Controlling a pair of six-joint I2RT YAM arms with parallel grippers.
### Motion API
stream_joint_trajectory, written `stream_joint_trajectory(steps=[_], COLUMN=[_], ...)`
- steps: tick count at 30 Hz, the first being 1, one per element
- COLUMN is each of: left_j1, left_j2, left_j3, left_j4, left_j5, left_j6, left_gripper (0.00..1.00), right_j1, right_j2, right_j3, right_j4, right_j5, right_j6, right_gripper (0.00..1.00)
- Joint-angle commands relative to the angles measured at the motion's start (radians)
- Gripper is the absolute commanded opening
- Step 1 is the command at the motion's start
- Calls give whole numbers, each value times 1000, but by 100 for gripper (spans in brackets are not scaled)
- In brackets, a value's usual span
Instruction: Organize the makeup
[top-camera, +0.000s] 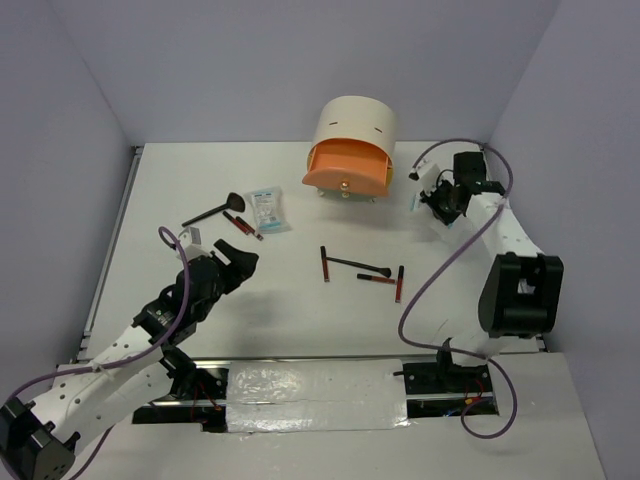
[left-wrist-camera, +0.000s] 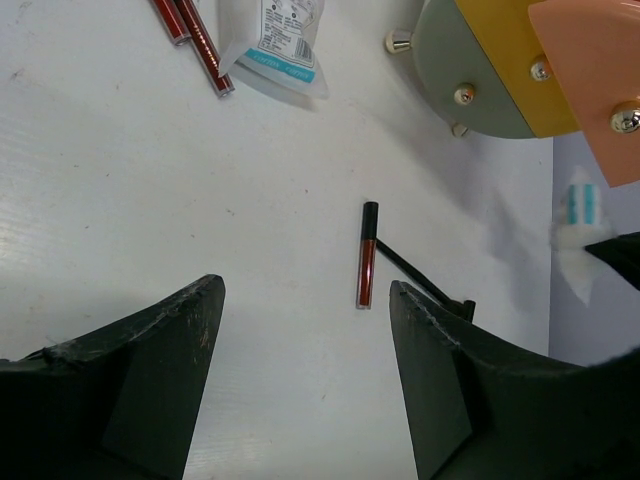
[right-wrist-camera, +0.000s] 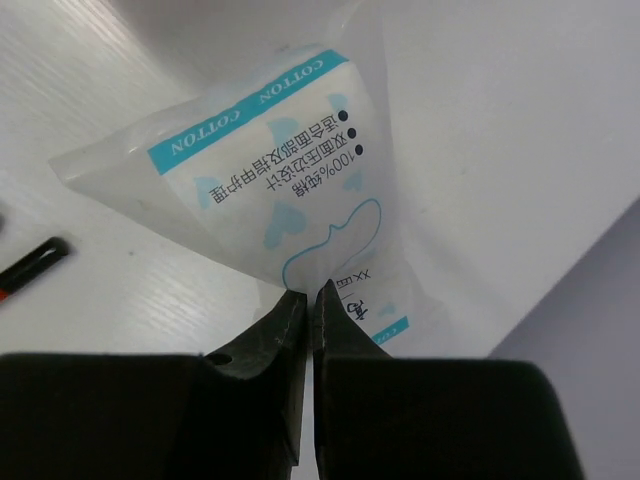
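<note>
Next, the right gripper carries the cotton packet to the left in the top view, over the pulled-out orange drawer, and releases it. The reason is that this drawer stands empty.
My right gripper is shut on the edge of a white-and-blue cotton packet, held to the right of the orange drawer; the packet also shows in the top view. My left gripper is open and empty above the table at the left, and in its wrist view the jaws stand wide apart. Ahead of it lie a dark-red stick and a thin black stick. A second packet, two dark-red sticks and a black brush lie at the back left.
A cream cylinder with an orange drawer pulled out stands at the back centre. Several sticks lie mid-table. Grey walls close in the table on the left, back and right.
</note>
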Motion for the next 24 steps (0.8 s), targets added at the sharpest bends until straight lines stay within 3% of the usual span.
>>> stream_joint_trajectory(steps=[1,7,11,15,20,24], left_j1=[3,3,4,4,3,3], left_j2=[3,6,11,12,-23,-48], left_j3=[-6,1,1,19,10,2], left_j4=[53,69,95,84,70,50], left_j5=[-2,1,10,13,13,9], left_j6=[8,30,48,60,45,31], left_gripper=[79,79,79,79,79,79], right_j1=[9,57,169,268,299,307], right_j2=[-172,-272,-259,-173,5,82], right_j3=[105,272,386,485,628,662], right_j4=[-93,-145,-109,-7,40,69], right_j5=[-153,-298,-375,-430,-515,-518], right_j6=[-52,-38,37,173,334,367], right_gripper=[3,4,4,4,4,4])
